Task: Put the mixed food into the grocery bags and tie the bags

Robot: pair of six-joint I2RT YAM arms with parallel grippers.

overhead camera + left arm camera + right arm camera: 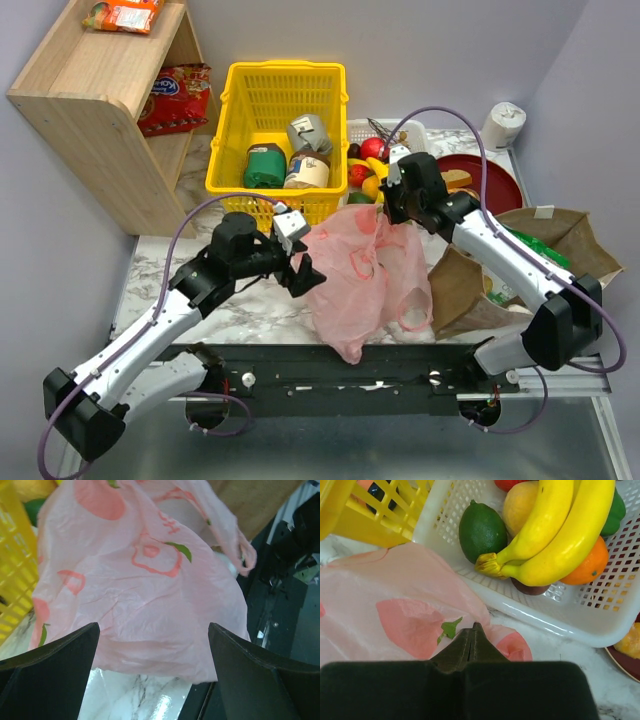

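Observation:
The left gripper reaches to the right in the top view and back to the bag's bunched near edge next, with the bag's top already held.
The thin pink plastic bag (365, 275) with red prints stands bunched in the middle of the marble table. My right gripper (388, 212) is shut on its top edge (495, 625), holding it up. My left gripper (305, 275) is open at the bag's left side, with the pink plastic (150, 590) just beyond its wide-apart fingers. The brown paper bag (565, 235) lies open at the right, a green packet (540, 250) showing inside. Yellow bananas (555, 535) and a small orange (592, 562) lie in the white basket (555, 615).
A yellow plastic basket (280, 80) with tins and jars stands behind the pink bag. A wooden shelf (95, 100) with snack packets fills the far left. A red plate (490, 175) and a paper roll (503, 122) sit at the far right. A green fruit (482, 530) lies beside the bananas.

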